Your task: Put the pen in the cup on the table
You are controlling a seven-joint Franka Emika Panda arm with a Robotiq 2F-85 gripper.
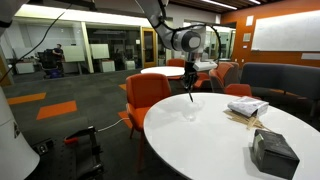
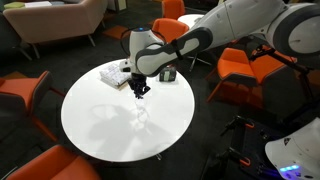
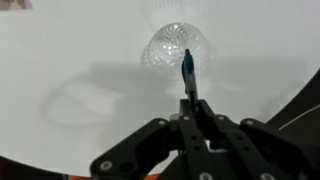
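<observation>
I need to move my gripper back from the cup and down next. I should let go of the pen on the tabletop between cup and near edge (image 1: 166, 130), because that spot is bare.
My gripper (image 3: 190, 112) is shut on the pen (image 3: 188, 72), a thin dark stick that points straight down from the jaws. In the wrist view the pen's tip lies over the rim of a clear glass cup (image 3: 172, 47) that stands on the large round white table (image 3: 70, 60). In both exterior views the gripper (image 1: 190, 82) (image 2: 140, 90) hangs above the table (image 1: 210, 145) (image 2: 100, 125), with the pen (image 1: 193, 97) dangling over the faint cup (image 2: 141, 120). The pen tip appears slightly above the cup, not inside it.
A dark boxy object (image 1: 273, 152) (image 2: 167, 74) and a pile of papers and sticks (image 1: 246, 108) (image 2: 113, 73) lie on the table's far side. Orange chairs (image 1: 148, 95) (image 2: 25, 92) ring the table. A smaller round white table (image 1: 165, 71) stands behind.
</observation>
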